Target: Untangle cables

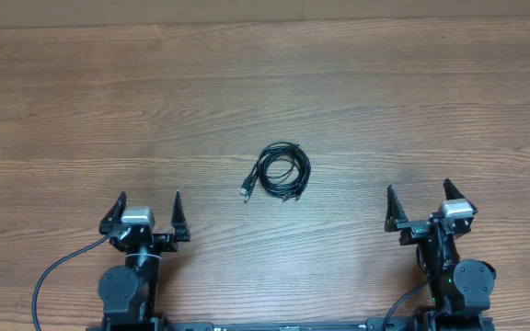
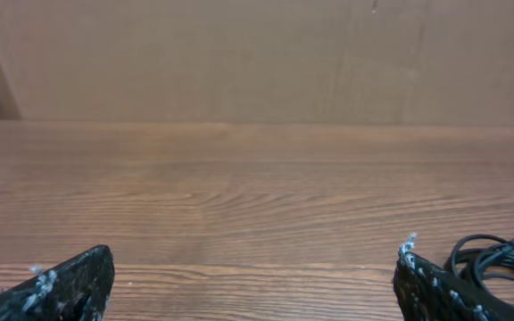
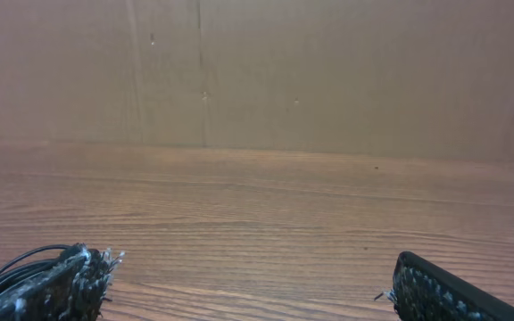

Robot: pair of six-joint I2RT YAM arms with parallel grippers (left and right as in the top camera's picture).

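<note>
The bundle lies outward of my right gripper and to its left in the overhead view. I will swing my right gripper there, tilt it down and lower it onto the bundle's nearest strands.
The cables (image 1: 282, 171) lie as one small coiled bundle of thin black cords at the table's middle, with plug ends sticking out at its lower left. Part of the bundle shows at the right edge of the left wrist view (image 2: 498, 259) and at the lower left of the right wrist view (image 3: 12, 265). My left gripper (image 1: 146, 213) is open and empty at the near left, well short of the bundle. My right gripper (image 1: 420, 201) is open and empty at the near right, also apart from it.
The wooden table (image 1: 265, 92) stretches around the bundle. A brown wall (image 2: 257, 53) stands behind its far edge. A thicker black arm cable (image 1: 53, 271) loops by the left arm's base.
</note>
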